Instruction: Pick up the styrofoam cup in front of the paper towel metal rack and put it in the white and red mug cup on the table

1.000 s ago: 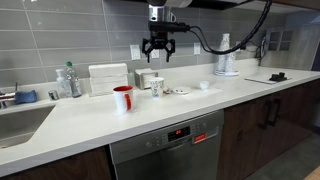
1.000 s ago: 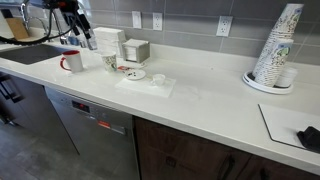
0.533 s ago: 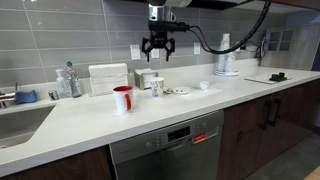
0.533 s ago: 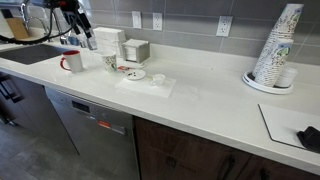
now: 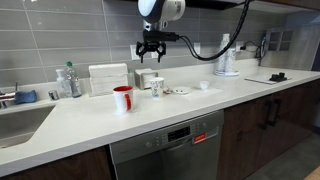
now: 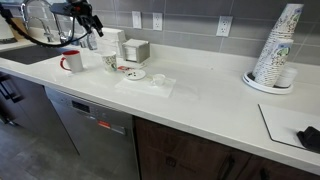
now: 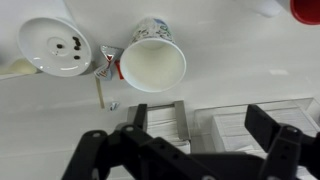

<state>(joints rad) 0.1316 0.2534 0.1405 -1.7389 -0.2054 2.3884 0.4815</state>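
Observation:
My open gripper moves down and toward the wall onto the styrofoam cup's mug-side rim (image 5: 153,79) (image 7: 184,72) next, as its fingers still hang high above the cup and a little short of it.
The printed paper cup (image 5: 157,87) stands upright on the white counter, also seen in an exterior view (image 6: 110,62). In the wrist view it shows from above (image 7: 152,62), open and empty. The white mug with red inside (image 5: 122,98) stands apart from it nearer the sink, also in an exterior view (image 6: 72,61); only its edge shows in the wrist view (image 7: 306,8). My gripper (image 5: 151,48) hangs open and empty well above the cup, a little short of it, also in an exterior view (image 6: 96,27). Its fingers (image 7: 200,125) sit not quite as near the wall as the cup.
A white napkin dispenser (image 5: 108,78) and a small box (image 5: 148,77) stand at the wall behind the cup. A small white plate (image 7: 58,45) with crumbs lies beside it. A tall stack of cups (image 6: 275,50) stands far along the counter. The sink (image 5: 20,120) is past the mug.
The arm has changed posture and the open gripper has shifted slightly sideways above the cup. The cup and the mug have not moved.

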